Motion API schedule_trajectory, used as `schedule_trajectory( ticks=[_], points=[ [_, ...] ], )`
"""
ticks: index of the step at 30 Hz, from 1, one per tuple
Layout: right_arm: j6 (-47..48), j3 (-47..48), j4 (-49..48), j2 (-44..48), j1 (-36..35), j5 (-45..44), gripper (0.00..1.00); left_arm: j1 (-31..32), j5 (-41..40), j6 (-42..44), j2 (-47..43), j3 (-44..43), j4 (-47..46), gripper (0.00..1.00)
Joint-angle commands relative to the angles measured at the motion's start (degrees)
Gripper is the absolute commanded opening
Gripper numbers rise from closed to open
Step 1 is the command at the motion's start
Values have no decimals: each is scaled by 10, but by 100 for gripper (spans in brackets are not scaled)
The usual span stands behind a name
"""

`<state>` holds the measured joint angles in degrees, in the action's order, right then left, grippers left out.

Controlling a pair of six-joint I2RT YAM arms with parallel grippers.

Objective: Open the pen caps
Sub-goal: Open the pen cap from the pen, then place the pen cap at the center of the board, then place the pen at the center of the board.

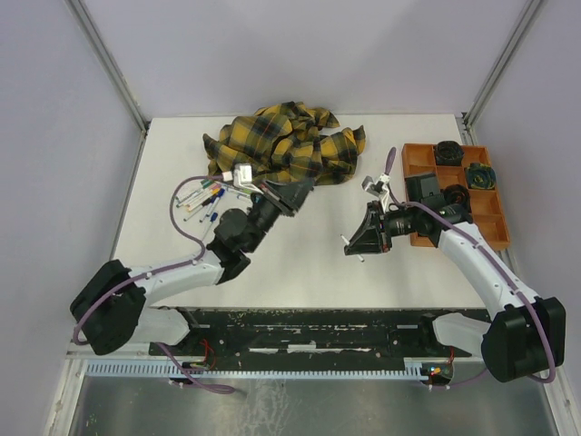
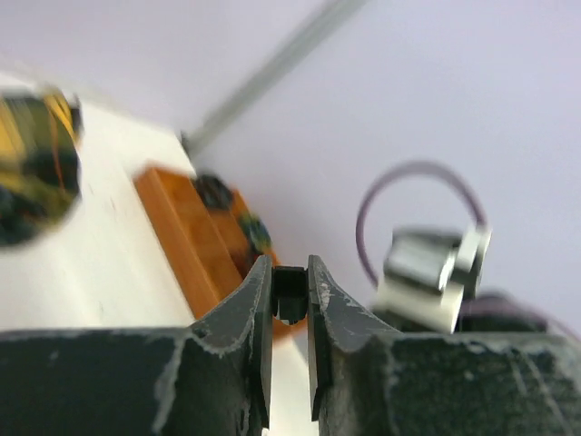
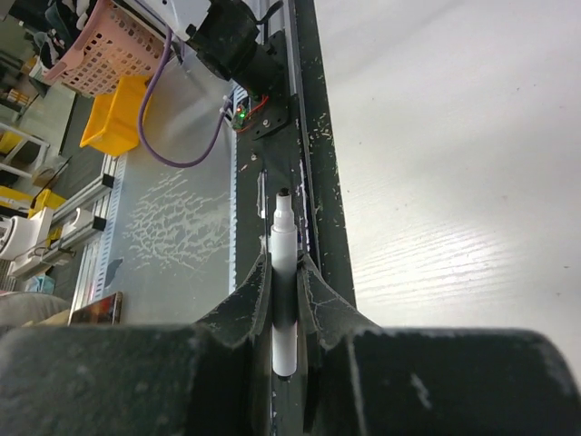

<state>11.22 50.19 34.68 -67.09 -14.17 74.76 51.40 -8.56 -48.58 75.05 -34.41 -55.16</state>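
Observation:
The left gripper should next tip its fingers downward and move down to the bare tabletop (image 1: 301, 214) beside the plaid cloth below it, to let go of the black pen cap.
In the left wrist view my left gripper (image 2: 290, 270) is shut on a small black pen cap (image 2: 290, 294), pinched between the fingertips. From above, this gripper (image 1: 296, 193) hangs over the middle of the table by the plaid cloth. My right gripper (image 3: 284, 265) is shut on a white pen (image 3: 283, 238) whose bare dark tip points toward the table's left side. In the top view the right gripper (image 1: 354, 247) holds this pen (image 1: 361, 259) crosswise, well apart from the left one. Several more pens (image 1: 201, 195) with coloured ends lie at the left.
A yellow-and-black plaid cloth (image 1: 286, 141) is heaped at the back centre. An orange compartment tray (image 1: 495, 213) with dark round objects stands at the right, also seen blurred as the orange tray (image 2: 182, 236). A black rail (image 3: 318, 182) runs along the table's near edge.

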Motion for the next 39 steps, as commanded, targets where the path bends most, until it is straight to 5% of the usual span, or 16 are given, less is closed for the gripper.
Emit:
schedule_trajectory(
  ticks=[1, 19, 31, 39],
  points=[
    [6, 12, 13, -4, -3, 2, 0, -54, -78, 24, -35, -51, -49, 3],
    [-8, 30, 15, -25, -3, -238, 0, -82, -62, -21, -56, 42, 116, 4],
    [-43, -11, -42, -61, -12, -401, 0, -94, -100, -70, 126, -112, 361, 3],
    [-87, -23, -86, -94, -81, -497, 0, -102, -145, -102, 243, -226, 504, 3]
  ],
)
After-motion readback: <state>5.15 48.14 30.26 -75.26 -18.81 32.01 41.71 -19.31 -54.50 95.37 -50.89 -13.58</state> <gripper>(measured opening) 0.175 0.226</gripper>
